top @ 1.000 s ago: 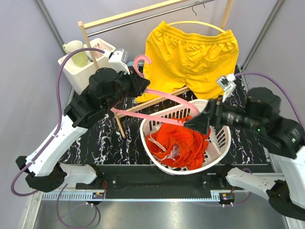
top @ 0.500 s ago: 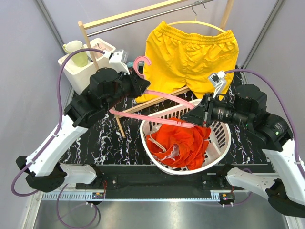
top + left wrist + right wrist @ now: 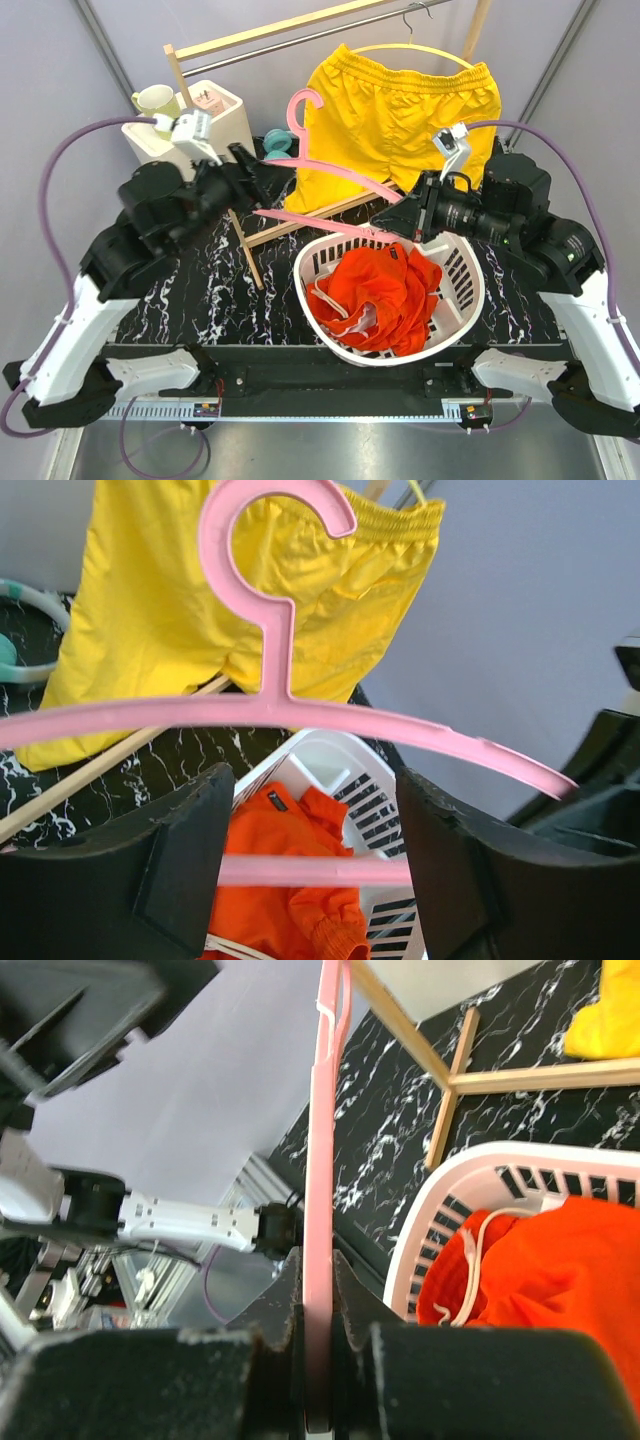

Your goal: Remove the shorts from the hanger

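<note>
The bar's bare part point(image 3: 260, 55) is outward, to the left in the top view, so my right gripper will next take the empty hanger point(image 3: 335, 168) there, hook it on and let go.
An empty pink hanger point(image 3: 335, 168) hangs in the air above the basket, with my right gripper point(image 3: 386, 222) shut on its right end. The wrist view shows the jaws clamped on the pink hanger point(image 3: 325, 1110) bar. My left gripper point(image 3: 258, 172) stands open to the hanger's left, apart from it. In its own view the pink hanger point(image 3: 270, 640) fills the frame, and its lower bar crosses the gap of the left gripper point(image 3: 315, 815) unclamped. Orange-red shorts point(image 3: 375, 295) lie in the white basket point(image 3: 470, 300). Yellow shorts point(image 3: 400, 110) hang on a pale hanger point(image 3: 410, 48) from the rail.
A wooden rack point(image 3: 300, 215) with a metal rail point(image 3: 290, 42) spans the back, its foot running across the marbled table. A white box point(image 3: 215, 120) with a green mug point(image 3: 155, 100) stands at the back left, and a teal item point(image 3: 272, 150) sits beside it.
My left gripper opened, let go of the pink hanger and drew back to the left. My right gripper closed on the hanger's right end and raised it, so the hook now points up.
</note>
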You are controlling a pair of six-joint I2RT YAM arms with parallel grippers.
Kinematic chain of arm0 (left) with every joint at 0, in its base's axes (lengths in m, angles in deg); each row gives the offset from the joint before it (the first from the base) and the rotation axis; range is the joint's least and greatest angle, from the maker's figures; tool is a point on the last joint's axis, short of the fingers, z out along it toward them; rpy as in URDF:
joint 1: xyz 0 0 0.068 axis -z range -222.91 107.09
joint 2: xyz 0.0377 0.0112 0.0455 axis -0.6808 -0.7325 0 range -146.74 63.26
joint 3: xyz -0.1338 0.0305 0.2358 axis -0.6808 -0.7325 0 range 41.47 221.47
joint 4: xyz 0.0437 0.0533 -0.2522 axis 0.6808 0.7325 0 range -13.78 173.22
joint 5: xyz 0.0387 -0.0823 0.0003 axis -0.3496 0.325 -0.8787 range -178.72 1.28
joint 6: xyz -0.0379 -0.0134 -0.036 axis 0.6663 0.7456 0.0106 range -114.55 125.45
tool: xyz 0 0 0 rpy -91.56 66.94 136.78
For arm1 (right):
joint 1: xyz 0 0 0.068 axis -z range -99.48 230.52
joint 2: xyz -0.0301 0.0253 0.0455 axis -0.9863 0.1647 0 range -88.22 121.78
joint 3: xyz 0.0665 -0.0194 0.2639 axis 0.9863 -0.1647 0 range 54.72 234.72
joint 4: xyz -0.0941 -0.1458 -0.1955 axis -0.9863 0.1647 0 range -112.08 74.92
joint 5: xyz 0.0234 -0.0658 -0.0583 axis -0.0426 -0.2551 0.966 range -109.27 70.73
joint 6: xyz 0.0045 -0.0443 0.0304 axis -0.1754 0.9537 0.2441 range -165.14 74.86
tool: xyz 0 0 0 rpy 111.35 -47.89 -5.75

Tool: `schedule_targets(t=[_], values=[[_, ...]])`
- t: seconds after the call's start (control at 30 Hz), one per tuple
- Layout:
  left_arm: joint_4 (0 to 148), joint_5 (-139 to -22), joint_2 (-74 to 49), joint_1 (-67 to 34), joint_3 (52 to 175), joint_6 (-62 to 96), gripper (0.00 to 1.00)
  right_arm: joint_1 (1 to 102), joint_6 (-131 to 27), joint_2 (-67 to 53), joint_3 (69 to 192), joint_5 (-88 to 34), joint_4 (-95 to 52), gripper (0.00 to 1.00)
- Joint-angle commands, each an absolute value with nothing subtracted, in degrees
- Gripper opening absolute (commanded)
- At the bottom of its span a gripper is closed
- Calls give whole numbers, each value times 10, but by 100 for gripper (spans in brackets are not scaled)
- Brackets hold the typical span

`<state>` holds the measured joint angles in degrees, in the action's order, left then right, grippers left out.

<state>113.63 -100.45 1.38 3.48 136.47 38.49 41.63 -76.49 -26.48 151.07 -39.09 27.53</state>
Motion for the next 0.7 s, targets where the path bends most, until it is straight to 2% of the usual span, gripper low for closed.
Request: schedule_targets(t=[0.0,0.33,0.37,0.43,0.6,0.67], values=[[1130,-1036,58,33,1363,378,70,417,-759,-236,1575,-345,268,0],[1145,-1066,96,32,1339,387,73,417,-737,-147,1669,-302,300,0],[1145,-1067,95,32,1341,388,78,417,-735,-139,1687,-294,301,0],[1145,-1068,91,32,1345,393,78,418,-734,-112,1704,-291,303,0],[1147,-1061,76,33,1361,387,92,418,-735,-51,1778,-310,306,0],[1148,-1063,71,32,1370,381,93,419,-733,-23,1808,-319,307,0]])
